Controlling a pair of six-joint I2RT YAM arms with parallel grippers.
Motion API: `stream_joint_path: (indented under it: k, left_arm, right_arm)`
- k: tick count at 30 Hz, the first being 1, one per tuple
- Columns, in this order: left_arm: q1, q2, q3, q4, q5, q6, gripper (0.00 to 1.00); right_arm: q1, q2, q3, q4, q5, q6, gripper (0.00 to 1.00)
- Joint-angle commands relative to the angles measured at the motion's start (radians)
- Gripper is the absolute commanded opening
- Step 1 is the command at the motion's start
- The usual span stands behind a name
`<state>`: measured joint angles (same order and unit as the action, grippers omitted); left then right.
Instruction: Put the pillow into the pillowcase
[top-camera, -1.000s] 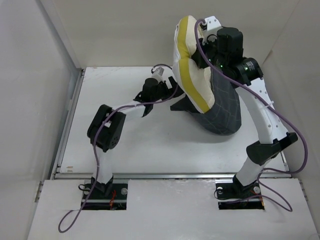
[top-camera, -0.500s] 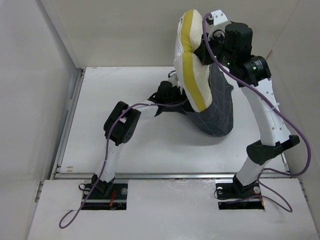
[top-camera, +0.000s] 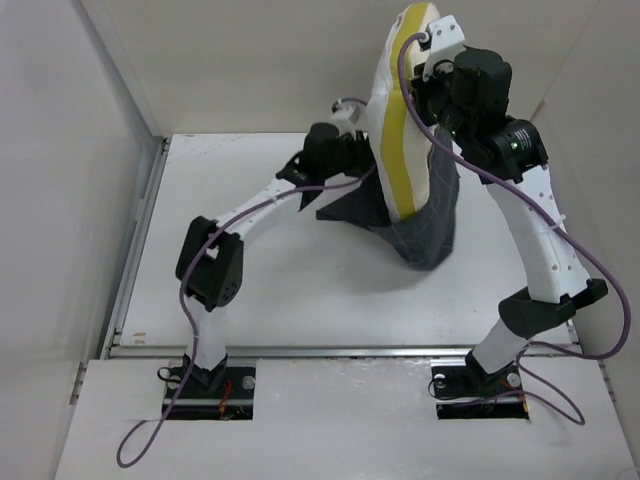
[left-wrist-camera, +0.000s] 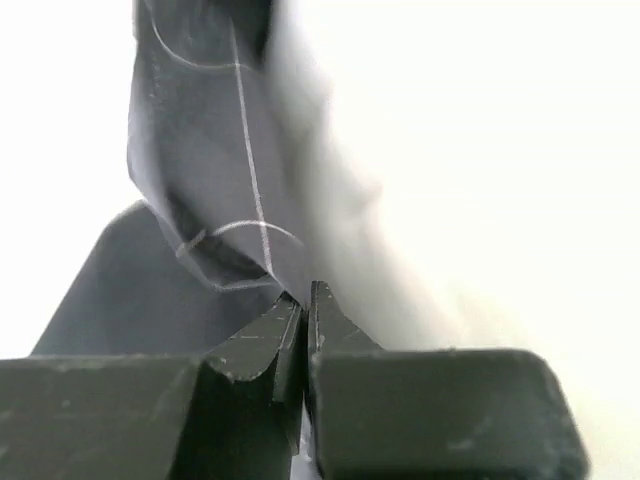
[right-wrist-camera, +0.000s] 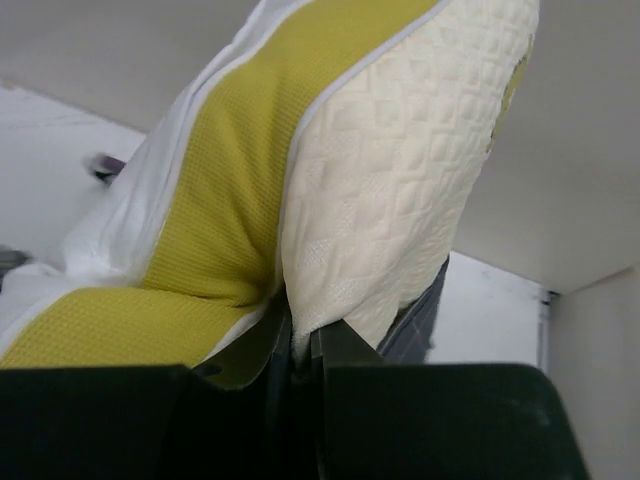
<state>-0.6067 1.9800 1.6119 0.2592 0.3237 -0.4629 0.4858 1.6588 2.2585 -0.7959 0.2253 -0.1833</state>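
Observation:
I will next move my right gripper down and to the left in the top view and open it, as the pillow (top-camera: 395, 140) stands upright, its lower part in the pillowcase.
My right gripper (top-camera: 420, 92) holds the cream pillow (top-camera: 395, 140) upright, high over the back of the table, shut on its quilted edge next to the yellow band. From the right wrist, the pillow (right-wrist-camera: 400, 180) fills the view above the right gripper (right-wrist-camera: 300, 335). The dark grid-patterned pillowcase (top-camera: 430, 225) hangs around the pillow's lower part, its bottom near the table. My left gripper (top-camera: 352, 160) is at the pillowcase's left edge. In the left wrist view, the left gripper (left-wrist-camera: 305, 295) is shut with a fold of the pillowcase (left-wrist-camera: 200, 150) at its tips.
The white table (top-camera: 250, 270) is boxed in by pale walls at the left (top-camera: 100, 150), back and right. A metal rail (top-camera: 340, 350) runs along its near edge. Purple cables loop from both arms.
My left gripper went from open to shut at the pillowcase's edge and moved up and back. The right arm raised the pillow higher, and the pillowcase rose with it.

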Motion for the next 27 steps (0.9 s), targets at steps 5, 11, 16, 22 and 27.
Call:
stream_joint_path:
  k: [5, 11, 16, 22, 27]
  left_arm:
    - [0.005, -0.231, 0.266, -0.179, -0.038, 0.142, 0.00]
    - [0.027, -0.233, 0.104, -0.154, -0.051, 0.104, 0.00]
    - [0.110, -0.291, -0.215, 0.033, -0.019, -0.011, 0.00]
    - [0.223, -0.328, -0.602, 0.265, 0.069, -0.135, 0.00]
    - [0.286, -0.328, -0.713, 0.342, 0.130, -0.194, 0.00]
  right_arm:
    - [0.039, -0.103, -0.131, 0.239, 0.367, -0.168, 0.00]
    - [0.083, -0.082, -0.263, 0.266, 0.173, -0.151, 0.00]
    - [0.175, 0.022, -0.231, 0.294, -0.146, -0.151, 0.00]
    - [0.282, 0.343, 0.076, 0.089, -0.340, -0.221, 0.00]
    - [0.376, 0.429, 0.083, 0.021, -0.430, -0.222, 0.13]
